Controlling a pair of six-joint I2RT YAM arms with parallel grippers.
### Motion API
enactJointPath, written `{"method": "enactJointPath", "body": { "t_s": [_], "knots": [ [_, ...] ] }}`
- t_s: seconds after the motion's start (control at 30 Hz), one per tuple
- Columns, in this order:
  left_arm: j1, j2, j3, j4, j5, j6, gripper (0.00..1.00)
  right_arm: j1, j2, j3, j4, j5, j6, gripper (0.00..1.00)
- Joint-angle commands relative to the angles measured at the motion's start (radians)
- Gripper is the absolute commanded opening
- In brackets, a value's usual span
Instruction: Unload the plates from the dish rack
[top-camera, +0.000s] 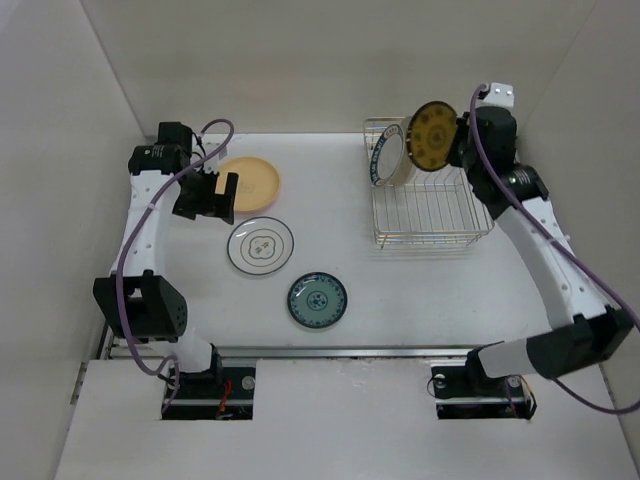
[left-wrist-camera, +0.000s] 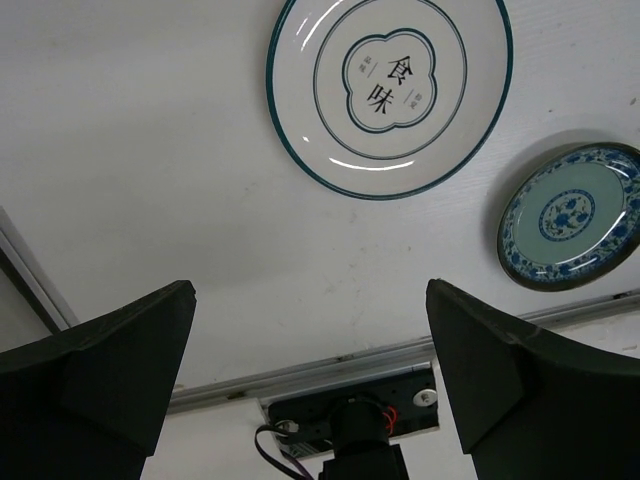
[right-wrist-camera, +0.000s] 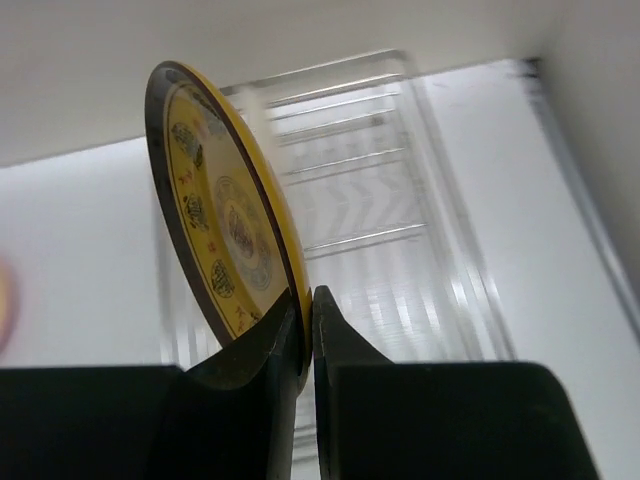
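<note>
I will next move my right gripper back, to the left in the top view and down, and release onto the teal-blue patterned plate (top-camera: 317, 300), because it lies flat and uncovered.
My right gripper (top-camera: 458, 142) is shut on the lower rim of a mustard patterned plate (top-camera: 433, 137), holding it on edge above the back of the silver wire dish rack (top-camera: 432, 212). The right wrist view shows its fingers (right-wrist-camera: 308, 300) pinching that plate (right-wrist-camera: 215, 210), with the rack (right-wrist-camera: 380, 200) blurred beneath. A white plate with a teal rim (top-camera: 387, 156) still stands in the rack's back left corner. Three plates lie flat on the table: pale yellow (top-camera: 250, 182), white with a dark ring (top-camera: 260, 246) and teal-blue patterned (top-camera: 318, 300). The left gripper (top-camera: 208, 196) hangs open and empty beside the yellow one.
In the left wrist view, past the open fingers (left-wrist-camera: 308, 290), I see the ringed plate (left-wrist-camera: 390, 90), the blue plate (left-wrist-camera: 572, 215), the metal rail (left-wrist-camera: 350, 365) at the table's near edge and the arm base (left-wrist-camera: 365, 430). White walls close in the table on three sides.
</note>
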Motion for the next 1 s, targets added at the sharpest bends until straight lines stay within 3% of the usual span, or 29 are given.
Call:
{"method": "enactJointPath", "body": {
  "t_s": [0.0, 0.13, 0.2, 0.33, 0.5, 0.87, 0.93, 0.97],
  "knots": [
    [-0.001, -0.071, -0.022, -0.035, 0.018, 0.020, 1.00, 0.097, -0.125, -0.101, 0.086, -0.303, -0.040, 0.00],
    [-0.001, -0.098, -0.065, -0.035, 0.009, 0.020, 1.00, 0.251, -0.160, -0.207, 0.086, -0.520, -0.049, 0.00],
    [-0.001, -0.111, -0.076, -0.035, 0.000, 0.020, 1.00, 0.318, -0.142, -0.245, 0.095, -0.730, -0.083, 0.00],
    [-0.001, -0.163, -0.112, -0.045, -0.009, 0.020, 1.00, 0.425, -0.061, -0.336, 0.095, -0.889, -0.103, 0.00],
    [-0.001, -0.208, -0.175, -0.036, -0.009, 0.020, 1.00, 0.482, 0.083, -0.370, 0.084, -0.972, -0.121, 0.00],
    [-0.001, -0.246, -0.206, -0.027, -0.019, 0.020, 1.00, 0.482, 0.320, -0.388, 0.104, -1.061, -0.161, 0.00],
    [-0.001, -0.246, -0.206, -0.027, -0.019, 0.020, 1.00, 0.482, 0.361, -0.378, 0.114, -1.027, -0.161, 0.02],
    [-0.001, -0.246, -0.206, -0.027, -0.019, 0.020, 1.00, 0.482, 0.374, -0.378, 0.114, -1.027, -0.161, 0.09]
  ]
}}
